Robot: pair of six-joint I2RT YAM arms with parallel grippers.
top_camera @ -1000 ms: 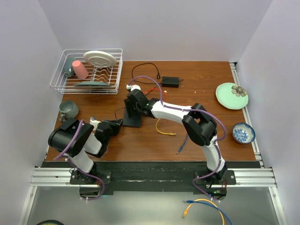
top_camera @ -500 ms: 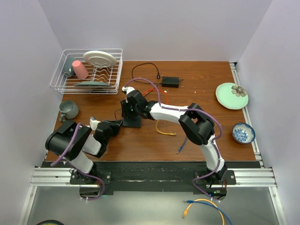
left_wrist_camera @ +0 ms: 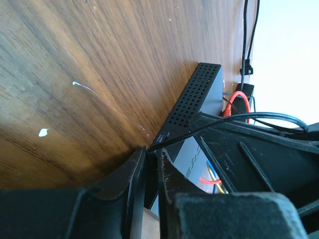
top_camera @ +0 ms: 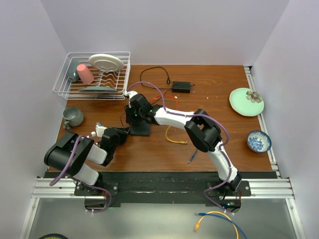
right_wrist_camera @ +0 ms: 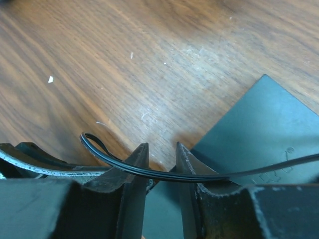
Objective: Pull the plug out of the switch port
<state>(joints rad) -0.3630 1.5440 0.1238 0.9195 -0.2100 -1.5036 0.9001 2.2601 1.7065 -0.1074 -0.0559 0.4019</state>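
Observation:
I will pull the cable up off the switch [top_camera: 142, 129] and outward with my left gripper, then release it above bare wood between dish rack and adapter.
The flat black switch [top_camera: 142, 129] lies left of centre on the wooden table; its socket row does not show. It also shows in the left wrist view [left_wrist_camera: 192, 109] and the right wrist view [right_wrist_camera: 259, 129]. My left gripper [top_camera: 121, 133] is at its near left corner. In its own view the gripper [left_wrist_camera: 152, 152] is shut on a thin black cable [left_wrist_camera: 239, 119] just where it leaves the switch. My right gripper [top_camera: 132, 115] is over the switch's far left part. Its jaws [right_wrist_camera: 162, 149] stand a narrow gap apart with nothing between them, and the black cable [right_wrist_camera: 149, 172] crosses in front of them.
A wire dish rack [top_camera: 92, 74] stands at the back left and a grey mug [top_camera: 73, 116] on the left. A small black adapter [top_camera: 181, 87] with a cord is behind. Yellow [top_camera: 175, 138] and blue [top_camera: 192, 157] cables lie right of the switch. A green plate [top_camera: 246, 101] and a blue bowl [top_camera: 259, 141] are at the right.
My right gripper has moved left and slightly nearer over the switch. My left arm's elbow has swung down and left while its gripper stayed at the switch's corner.

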